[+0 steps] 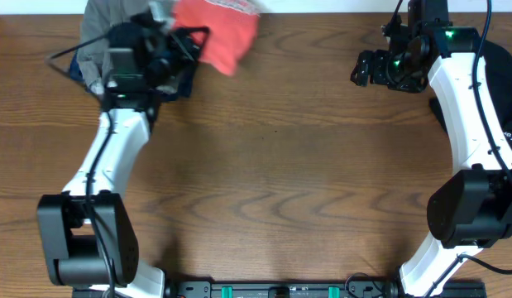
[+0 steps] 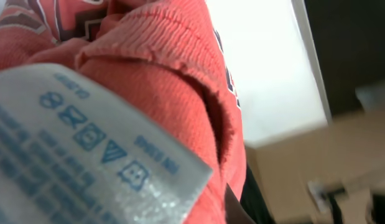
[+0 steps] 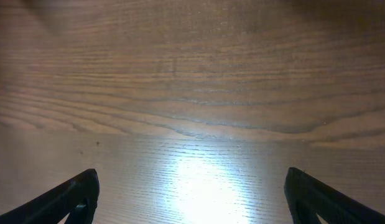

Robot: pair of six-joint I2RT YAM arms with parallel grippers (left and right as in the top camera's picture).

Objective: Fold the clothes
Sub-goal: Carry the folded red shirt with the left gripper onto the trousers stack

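Note:
The left gripper goes to the left in the overhead view next, to get the coral-red T-shirt from beyond the pile's edge down over the grey garment.
The coral-red T-shirt (image 1: 218,33) hangs bunched at the table's far left, held up by my left gripper (image 1: 188,43), which is shut on it. In the left wrist view the shirt (image 2: 167,56) fills the left half of the frame, with its white care label (image 2: 74,149) right against the camera. The fingers are hidden by cloth. My right gripper (image 1: 361,68) is open and empty over bare wood at the far right. Its two fingers are spread wide in the right wrist view (image 3: 191,180). The black garment (image 1: 505,91) lies at the right edge, partly behind the right arm.
A grey garment (image 1: 94,29) and a dark navy one (image 1: 183,84) lie piled under the left gripper at the far left edge. The wooden table (image 1: 272,165) stretches between the arms. Both arm bases stand at the near edge.

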